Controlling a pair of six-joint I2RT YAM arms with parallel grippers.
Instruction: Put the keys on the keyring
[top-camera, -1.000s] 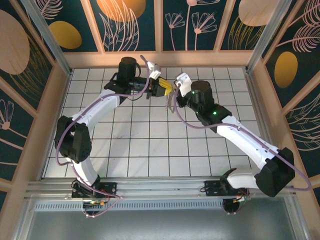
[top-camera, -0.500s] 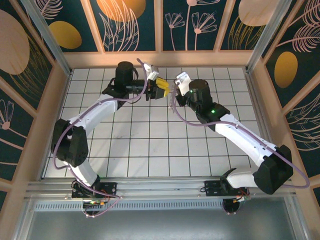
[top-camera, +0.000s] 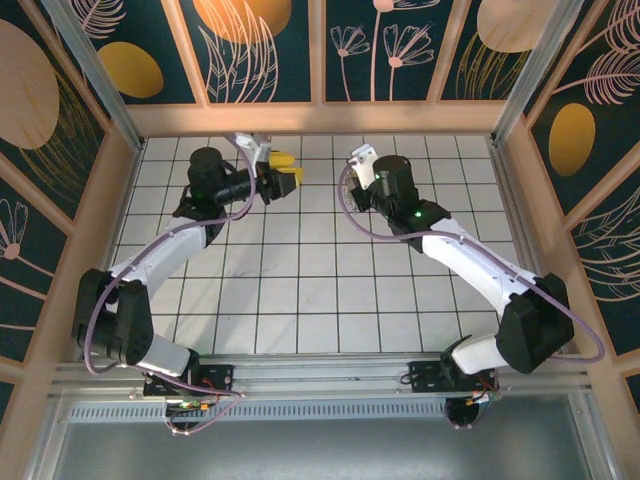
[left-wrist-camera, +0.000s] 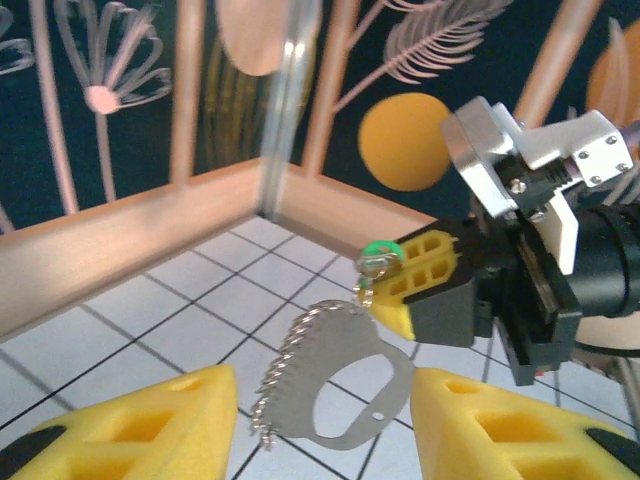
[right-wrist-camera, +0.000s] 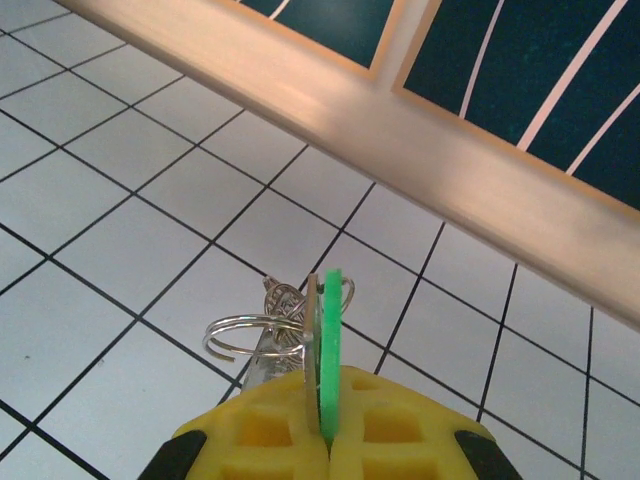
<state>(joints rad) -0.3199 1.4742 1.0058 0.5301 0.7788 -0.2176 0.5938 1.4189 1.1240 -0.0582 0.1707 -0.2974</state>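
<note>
I will pull my right gripper back next and lower the keys onto the white tiles to let go of them, because the keyring (left-wrist-camera: 345, 385) hangs below the keys over empty floor.
My right gripper (right-wrist-camera: 328, 440) is shut on the keys: a flat bright green key tag (right-wrist-camera: 330, 340) pressed against a thin silvery key (right-wrist-camera: 314, 345), with small wire rings (right-wrist-camera: 250, 335) sticking out to the left. In the left wrist view the same yellow fingers (left-wrist-camera: 415, 285) carry the green key tag (left-wrist-camera: 378, 250). Below it hangs the keyring (left-wrist-camera: 345, 385), a silvery oval loop with a jagged chain along its edge. My left gripper (left-wrist-camera: 325, 440) is open, and its yellow pads (left-wrist-camera: 130, 425) sit short of the keyring. From above, the left gripper (top-camera: 286, 166) is well left of the right gripper (top-camera: 352, 178).
The white tiled floor (top-camera: 300, 290) is bare beneath both arms. A wooden rail (top-camera: 320, 118) and patterned panels close off the back, with side walls to the left and right. A purple cable (top-camera: 345, 205) loops under the right wrist.
My left gripper has opened and drawn back to the left, away from the right gripper. The right gripper has stayed shut on the keys and shifted only slightly.
</note>
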